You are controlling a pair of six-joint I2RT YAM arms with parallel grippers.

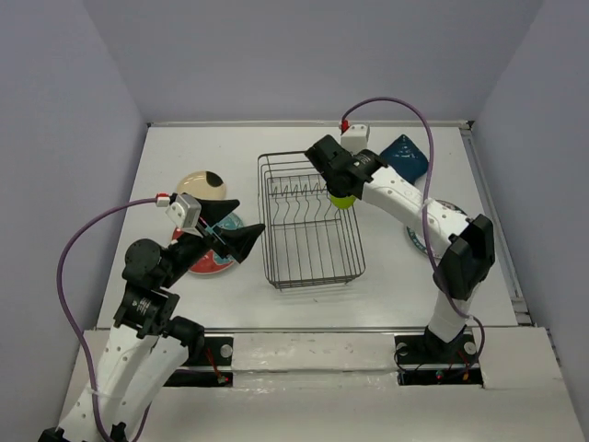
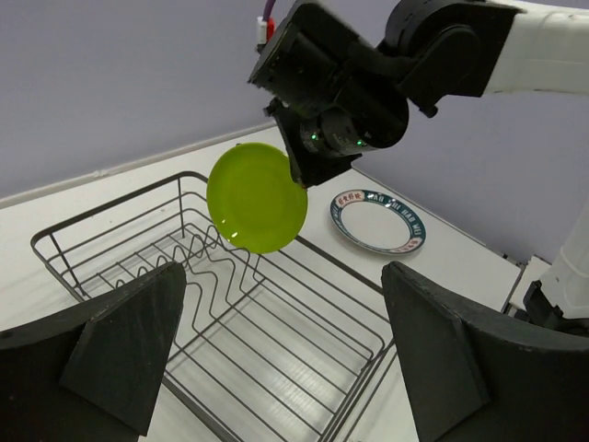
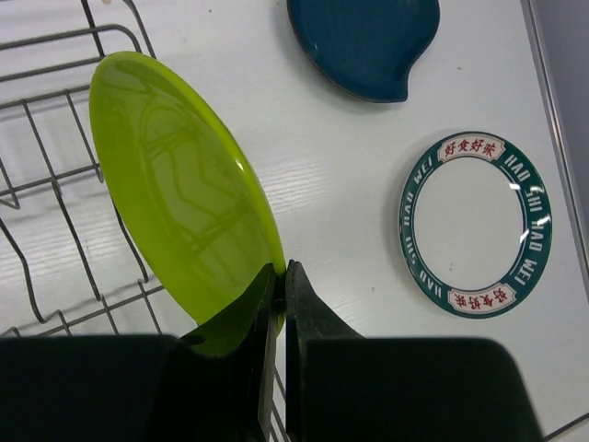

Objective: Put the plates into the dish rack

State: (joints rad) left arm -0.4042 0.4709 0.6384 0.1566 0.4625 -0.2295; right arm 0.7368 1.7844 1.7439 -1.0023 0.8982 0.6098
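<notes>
I should next move my right gripper down, set the lime green plate (image 3: pixel 175 184) on edge between the rack's end wires and let go of the plate's rim, because those wires are below the gripper.
My right gripper (image 1: pixel 333 189) is shut on the rim of the lime green plate (image 3: pixel 175 184) and holds it on edge above the right side of the dish rack (image 1: pixel 265 221), over the prongs. The plate also shows in the left wrist view (image 2: pixel 256 198). My left gripper (image 1: pixel 241 238) is open and empty, at the rack's left side above the red plate (image 1: pixel 210 261). The cream plate with a black spot (image 1: pixel 202 186) lies behind it. The dark blue teardrop plate (image 1: pixel 405 155) and the white patterned-rim plate (image 3: pixel 479 221) lie right of the rack.
The table's raised edge runs along the right side (image 1: pixel 497 230) and the back wall is close behind the rack. The right arm's forearm (image 1: pixel 405 198) reaches over the white plate. Nothing lies in the rack.
</notes>
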